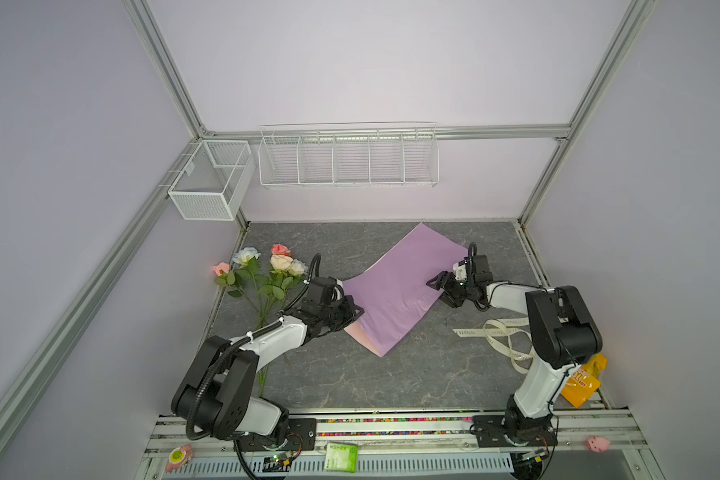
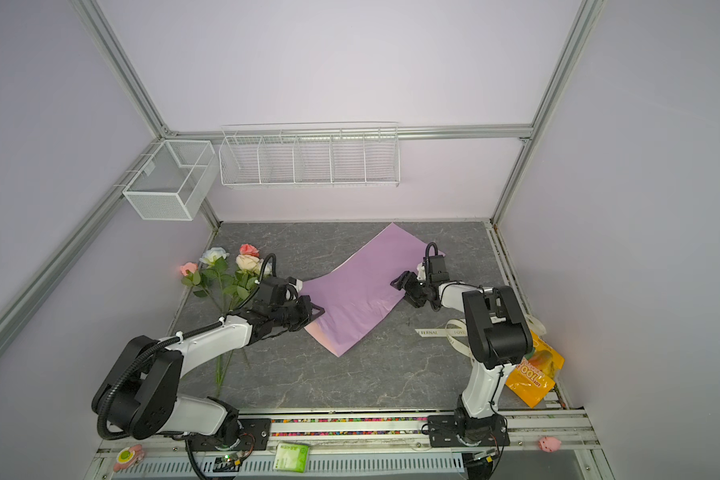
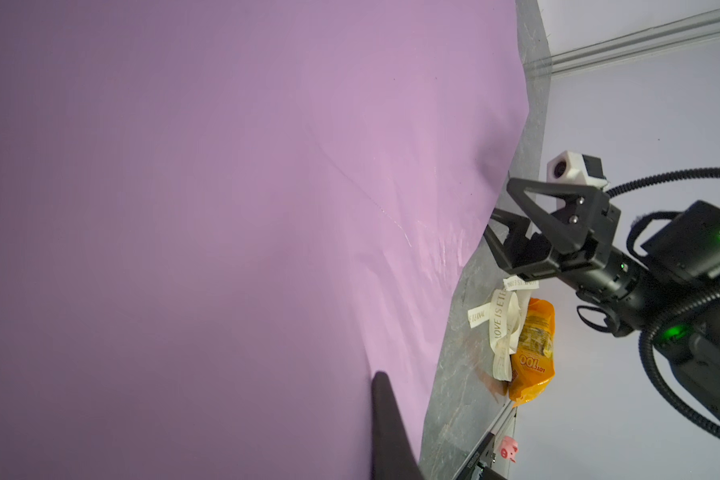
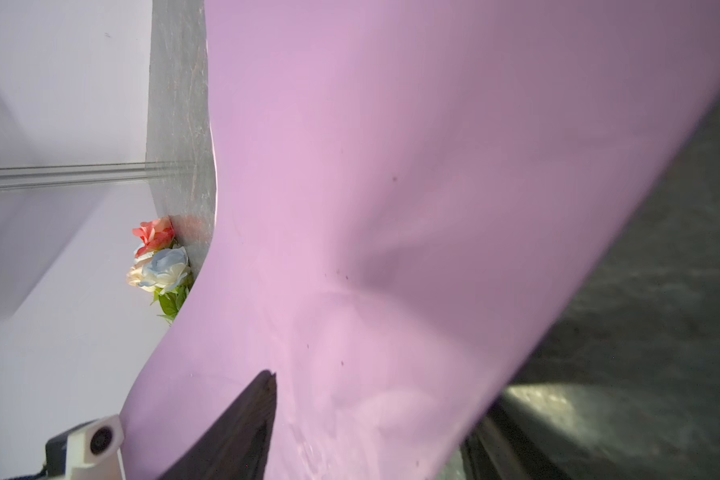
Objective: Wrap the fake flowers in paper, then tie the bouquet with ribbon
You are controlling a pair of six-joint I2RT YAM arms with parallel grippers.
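Observation:
My left gripper draws the held edge back to the bare mat by the sheet's near corner [image 1: 361,357] next to straighten the diagonal sheet, then releases.
The bouquet of fake flowers [image 1: 262,270] [image 2: 229,266] lies loose at the mat's far left, its stems running under my left arm; its blooms [image 4: 159,257] peek past the paper in the right wrist view. A lilac paper sheet [image 1: 404,282] [image 2: 362,286] lies diagonally mid-mat. My left gripper [image 1: 357,312] [image 2: 317,311] is shut on the sheet's left edge, one finger [image 3: 387,419] lying on top of it. My right gripper [image 1: 436,291] [image 2: 400,289] [image 3: 504,216] stands open astride the sheet's right edge, one finger [image 4: 246,419] above the paper and the other below.
A cream lettered ribbon [image 1: 499,332] [image 2: 433,332] [image 3: 504,316] lies loose at the right, beside my right arm. A yellow pouch [image 1: 582,378] [image 2: 533,374] sits at the right edge. White wire baskets [image 1: 346,158] hang on the back wall.

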